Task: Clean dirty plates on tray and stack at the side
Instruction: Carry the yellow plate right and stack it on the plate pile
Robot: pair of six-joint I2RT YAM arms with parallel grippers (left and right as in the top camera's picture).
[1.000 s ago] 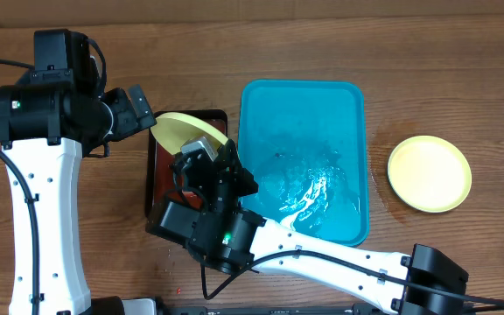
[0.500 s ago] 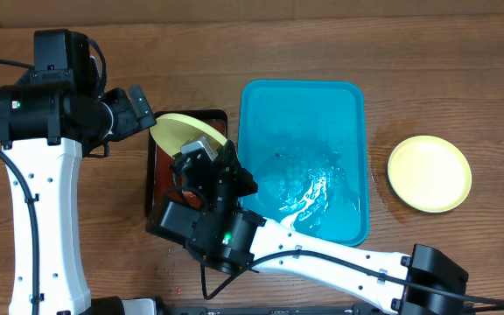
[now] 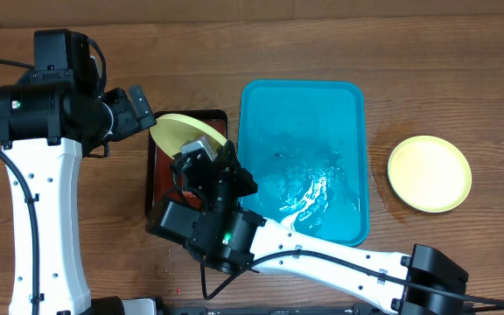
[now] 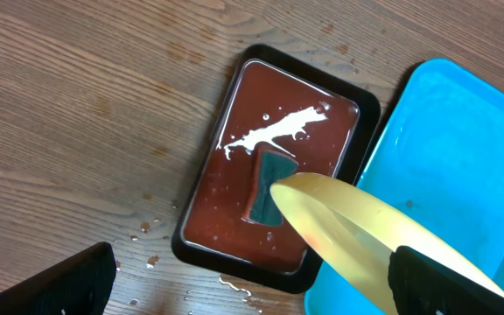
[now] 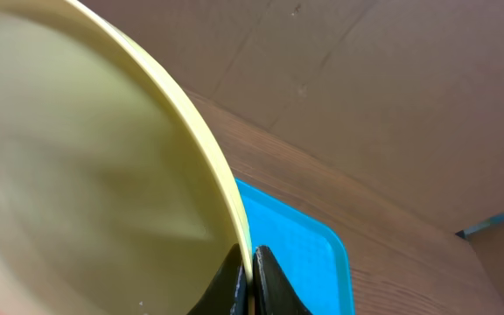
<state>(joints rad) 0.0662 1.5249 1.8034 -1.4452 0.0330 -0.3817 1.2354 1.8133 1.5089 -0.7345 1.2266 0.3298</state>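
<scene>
My right gripper goes past the turquoise tray (image 3: 300, 105) next, lowers the held plate flat onto the stacked plates and releases it, since they lie beyond that tray.
A pale yellow-green plate (image 3: 182, 131) is held tilted on edge above the small dark red tray (image 3: 157, 188). My right gripper (image 3: 210, 163) is shut on its rim; the right wrist view shows the fingers (image 5: 252, 262) pinching the plate (image 5: 77, 157). My left gripper (image 3: 143, 112) is open beside the plate's left edge; in the left wrist view its fingers (image 4: 261, 284) are spread wide, and the plate (image 4: 357, 227) passes by the right finger. The turquoise tray (image 3: 300, 105) holds only water. A pale yellow plate lies on the table at the far right; I cannot tell whether it is the only one there or has others under it.
The dark red tray (image 4: 234, 96) holds a dark sponge (image 4: 269, 188) and shows a white streak (image 4: 274, 131) of reflected light. Water drops lie on the wood near its front edge. The right arm's long white link crosses the table's front from the lower right.
</scene>
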